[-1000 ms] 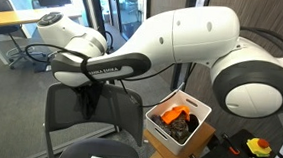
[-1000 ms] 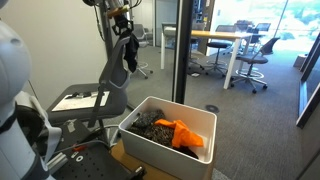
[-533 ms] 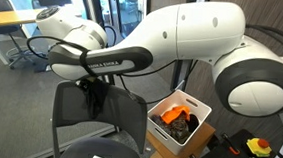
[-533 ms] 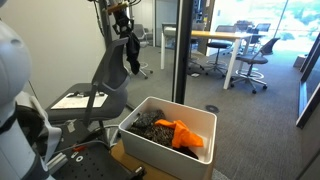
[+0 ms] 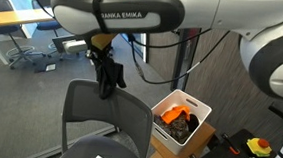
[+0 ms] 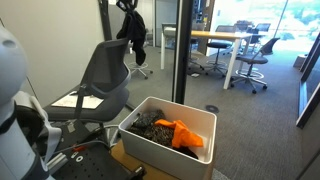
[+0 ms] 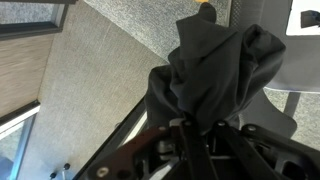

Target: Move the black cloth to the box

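Observation:
The white box [image 5: 182, 122] is open at its top, so my gripper swings across to it from above the chair next, lowers over the dark items and releases.
The black cloth [image 5: 108, 77] hangs from my gripper [image 5: 101, 54], which is shut on its top, with its lower end still at the top of the grey office chair's back [image 5: 104, 116]. It also shows in the other exterior view [image 6: 133, 32], dangling high beside the chair back [image 6: 105, 68]. In the wrist view the cloth [image 7: 210, 70] bunches between the fingers [image 7: 197, 128] and hides the fingertips. The white box [image 5: 182, 122] stands to the side of the chair; it holds dark items and an orange cloth [image 6: 183, 133].
A small wooden table [image 5: 167, 151] supports the box. A dark door frame post [image 6: 182, 50] stands behind the box. Office desks and chairs [image 6: 235, 55] fill the room behind the glass. A paper sheet [image 6: 72, 100] lies on the chair seat.
My arm has risen, lifting the black cloth higher, but its lower end still hangs against the chair back.

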`<state>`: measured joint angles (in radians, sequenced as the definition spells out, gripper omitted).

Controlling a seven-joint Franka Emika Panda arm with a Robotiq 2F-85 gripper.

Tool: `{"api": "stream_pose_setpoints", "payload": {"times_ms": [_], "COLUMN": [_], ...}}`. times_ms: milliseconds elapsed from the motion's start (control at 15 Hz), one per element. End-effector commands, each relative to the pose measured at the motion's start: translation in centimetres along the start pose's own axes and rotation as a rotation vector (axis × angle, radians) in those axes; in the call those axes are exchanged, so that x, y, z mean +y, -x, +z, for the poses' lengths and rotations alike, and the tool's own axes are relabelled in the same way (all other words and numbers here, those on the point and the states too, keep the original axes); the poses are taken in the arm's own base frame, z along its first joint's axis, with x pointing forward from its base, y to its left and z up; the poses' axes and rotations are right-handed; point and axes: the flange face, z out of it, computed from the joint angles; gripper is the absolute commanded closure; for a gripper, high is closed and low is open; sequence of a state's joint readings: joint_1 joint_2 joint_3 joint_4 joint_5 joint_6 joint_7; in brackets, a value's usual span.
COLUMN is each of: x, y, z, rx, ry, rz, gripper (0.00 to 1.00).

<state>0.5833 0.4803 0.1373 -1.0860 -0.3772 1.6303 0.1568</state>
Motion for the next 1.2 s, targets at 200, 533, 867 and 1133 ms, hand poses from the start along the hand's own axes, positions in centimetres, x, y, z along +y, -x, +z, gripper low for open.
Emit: {"api": "stream_pose_setpoints", "payload": {"times_ms": [200,533,867,1133], "x": [9.7,15.6,18.7,20.2], "y": [8.2,14.7,19.7,23.4], "z": [-7.1,-6.3,0.4,8.9], "rx": [0.025,-0.018,-0.092,-0.160], "ry": [-0.029,-0.061,-0.106,-0.160], "rz": [0.238,0.412,0.506,0.602], "gripper": [0.94,0.93,0.94,0.94]}}
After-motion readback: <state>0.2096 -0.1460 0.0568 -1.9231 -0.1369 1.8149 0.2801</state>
